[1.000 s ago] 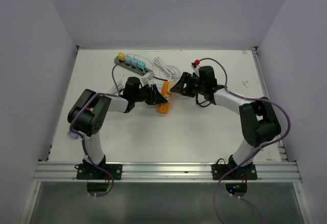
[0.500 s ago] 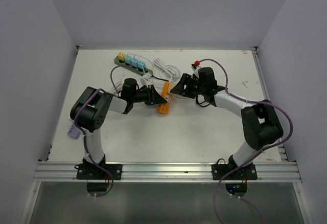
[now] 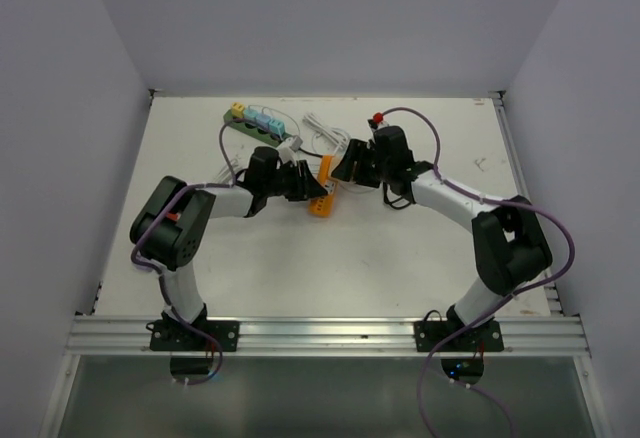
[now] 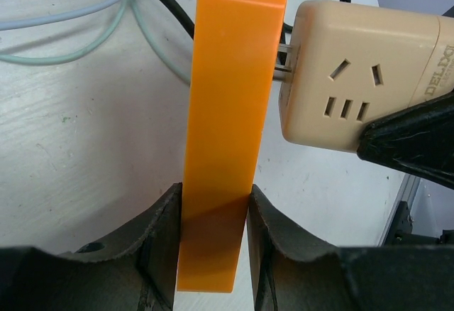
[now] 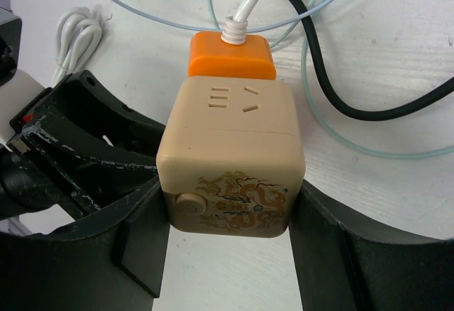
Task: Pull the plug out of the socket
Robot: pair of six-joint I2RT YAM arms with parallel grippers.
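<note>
My right gripper pulls the cube off the orange strip next, lowers it onto the black cable lying on the table, to the gripper's right in the top view, and releases it.
The socket, a dark-green power strip (image 3: 283, 139) with several coloured plugs in it, lies at the back left, away from both grippers. My left gripper (image 4: 213, 211) is shut on the sides of an orange strip (image 4: 230, 112) standing on its edge. A beige cube adapter (image 5: 230, 162) sits against that strip's face. Its metal prongs (image 4: 284, 59) show in a small gap between the two. My right gripper (image 5: 230, 211) is shut on the cube's two sides. From above, both grippers meet at the orange strip (image 3: 322, 193) mid-table.
A coiled white cord (image 3: 325, 136) lies behind the orange strip and runs into its end. A thick black cord (image 5: 355, 105) and thin pale-green cables (image 5: 340, 133) curl on the white table just beyond the grippers. Metal rails line the near and right table edges.
Both grippers and the orange strip with the cube have shifted slightly toward the back of the table. Both grips are unchanged.
</note>
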